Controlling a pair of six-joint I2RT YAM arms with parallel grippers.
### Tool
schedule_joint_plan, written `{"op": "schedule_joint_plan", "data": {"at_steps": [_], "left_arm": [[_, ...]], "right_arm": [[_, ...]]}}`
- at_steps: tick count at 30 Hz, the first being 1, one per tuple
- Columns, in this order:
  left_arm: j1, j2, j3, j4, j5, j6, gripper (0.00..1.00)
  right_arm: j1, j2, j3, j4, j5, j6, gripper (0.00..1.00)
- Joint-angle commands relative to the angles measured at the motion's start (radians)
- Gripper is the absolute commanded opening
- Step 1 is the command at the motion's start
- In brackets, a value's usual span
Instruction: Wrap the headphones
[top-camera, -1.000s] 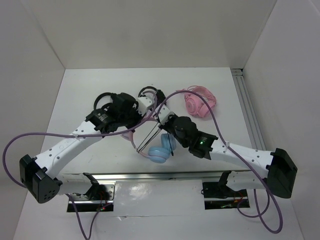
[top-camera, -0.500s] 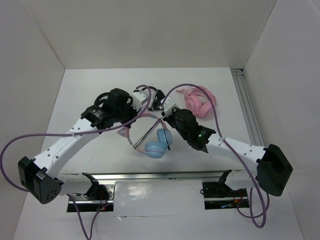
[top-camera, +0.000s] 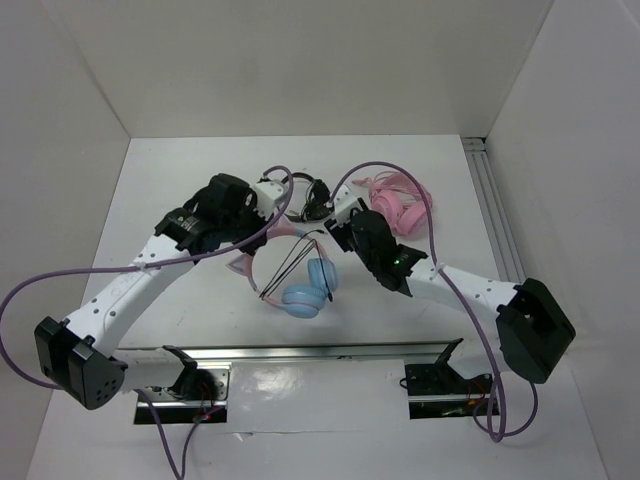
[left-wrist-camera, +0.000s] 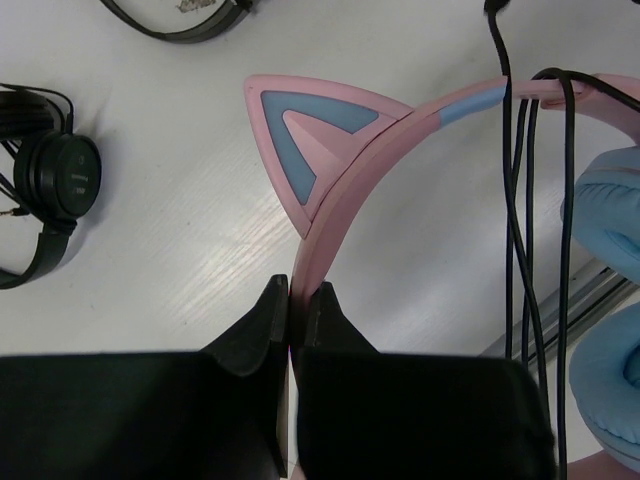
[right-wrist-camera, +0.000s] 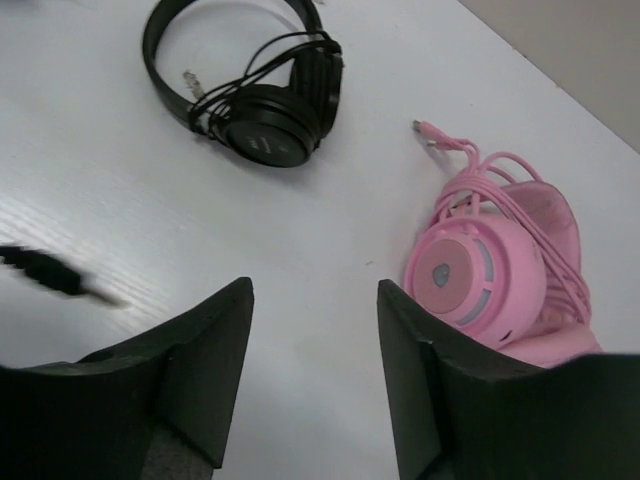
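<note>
The bare table at the table's far corner (top-camera: 157, 190) is below my left gripper and to its left in the top view. My left gripper needs to carry the headphones there, lower them and release them.
The headphones have light blue ear cups (top-camera: 305, 288), a thin pink headband with a cat ear (left-wrist-camera: 310, 140) and a black cable (left-wrist-camera: 520, 200) strung in several strands across the band. My left gripper (left-wrist-camera: 298, 300) is shut on the pink headband just below the cat ear, and holds the headphones near the table's middle (top-camera: 268, 228). My right gripper (right-wrist-camera: 315, 300) is open and empty, just beyond the headphones (top-camera: 338, 215). The cable's plug end (right-wrist-camera: 55, 272) shows blurred at the left of the right wrist view, apart from the right fingers.
Black headphones (top-camera: 305, 195) lie at the back centre, just past both grippers, and show in the right wrist view (right-wrist-camera: 265, 110). All-pink headphones (top-camera: 400, 205) with a bundled pink cable lie at the back right (right-wrist-camera: 480, 270). A metal rail (top-camera: 495, 210) runs along the right edge.
My left gripper has carried the headphones to the left and a little back. My right gripper has moved back and away from the cable strands, and now stands open over bare table.
</note>
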Motion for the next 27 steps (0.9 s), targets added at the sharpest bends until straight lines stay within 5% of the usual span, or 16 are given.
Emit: {"op": "schedule_joint_plan", "data": {"at_steps": [1, 14, 20, 27], "left_arm": [[0.046, -0.050, 0.008, 0.041, 0.088, -0.047, 0.00], [0.126, -0.040, -0.035, 0.063, -0.050, -0.118, 0.00], [0.155, -0.050, -0.072, 0.099, -0.047, -0.149, 0.00], [0.215, -0.037, -0.111, 0.113, -0.234, -0.276, 0.00]], "right_arm": [[-0.026, 0.008, 0.022, 0.043, 0.033, 0.030, 0.61], [-0.077, -0.055, 0.049, 0.005, 0.062, 0.107, 0.89], [-0.098, -0.087, 0.143, -0.086, 0.232, 0.209, 1.00], [-0.121, -0.179, 0.298, -0.299, 0.049, 0.329, 1.00]]}}
